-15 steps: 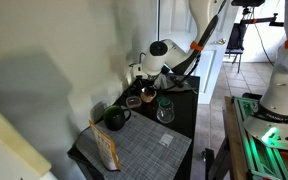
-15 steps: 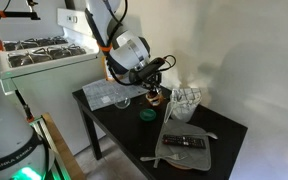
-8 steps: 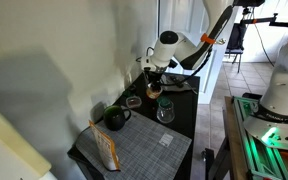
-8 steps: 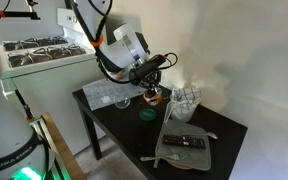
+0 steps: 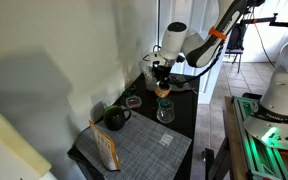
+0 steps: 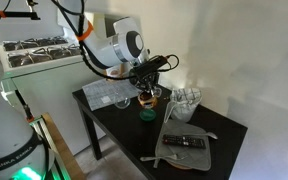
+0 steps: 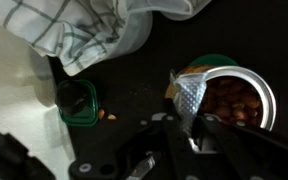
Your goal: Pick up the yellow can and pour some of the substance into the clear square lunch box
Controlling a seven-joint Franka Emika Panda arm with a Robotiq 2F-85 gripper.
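Observation:
My gripper needs to move back and down next to let go of the yellow can beside the green lid, because the bare tabletop is below my gripper and back from it.
My gripper (image 7: 192,128) is shut on the yellow can (image 7: 234,100) and holds it above the dark table. The can is open, its foil lid is peeled up, and brown pieces show inside. In both exterior views the gripper (image 5: 162,80) (image 6: 147,86) holds the can (image 5: 163,90) upright over the table's middle. A small square container with rounded corners and a green rim (image 7: 79,102) sits on the table beside the can, apart from it; it looks like the lunch box. I cannot tell if it is open. A low clear thing (image 5: 133,101) lies left of the can.
A clear drinking glass (image 5: 165,111) stands beside the can. A dark green mug (image 5: 115,117) and a snack bag (image 5: 106,150) sit near a grey placemat (image 5: 149,150). A checked cloth (image 7: 74,35) lies close by. A remote (image 6: 189,142) lies on a mat.
The arm has swung away from the wall, and the can has moved with it from beside the low clear thing to above the table's middle.

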